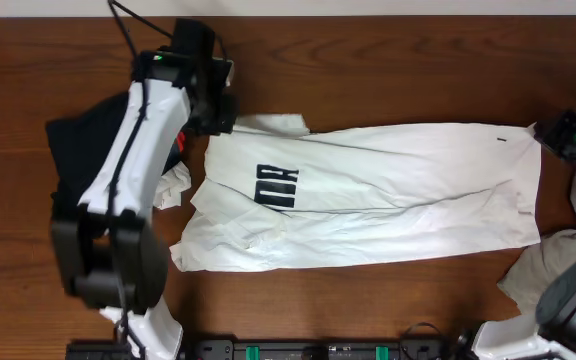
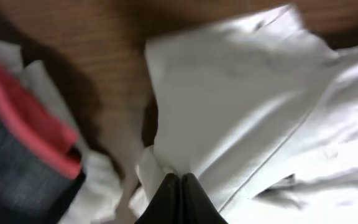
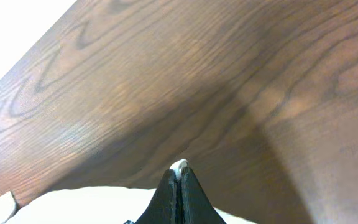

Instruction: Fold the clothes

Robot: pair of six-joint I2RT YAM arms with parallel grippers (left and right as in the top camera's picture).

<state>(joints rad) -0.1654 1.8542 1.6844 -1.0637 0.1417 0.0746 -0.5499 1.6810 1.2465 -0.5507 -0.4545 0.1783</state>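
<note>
I need to pull the shirt's creased corner back with my left gripper toward the bare part of the table by the small white cloth, smooth that corner, then let go.
A white T-shirt [image 1: 388, 190] with a black print [image 1: 276, 186] lies spread lengthwise across the middle of the brown table. My left gripper [image 1: 218, 112] is at its far left corner, by a sleeve. In the left wrist view its fingers [image 2: 180, 182] are shut, and the shirt's cloth [image 2: 241, 99] creases toward the tips. My right gripper [image 1: 553, 135] is at the shirt's far right corner. In the right wrist view its fingers [image 3: 179, 169] are shut with a bit of white cloth pinched at the tips, and the shirt [image 3: 92, 202] shows below.
A dark garment with a red stripe [image 1: 78, 140] lies at the left under my left arm, also in the left wrist view [image 2: 23, 143]. A small white cloth [image 1: 173, 185] lies beside it. Grey-beige clothes [image 1: 548, 260] are piled at the right edge.
</note>
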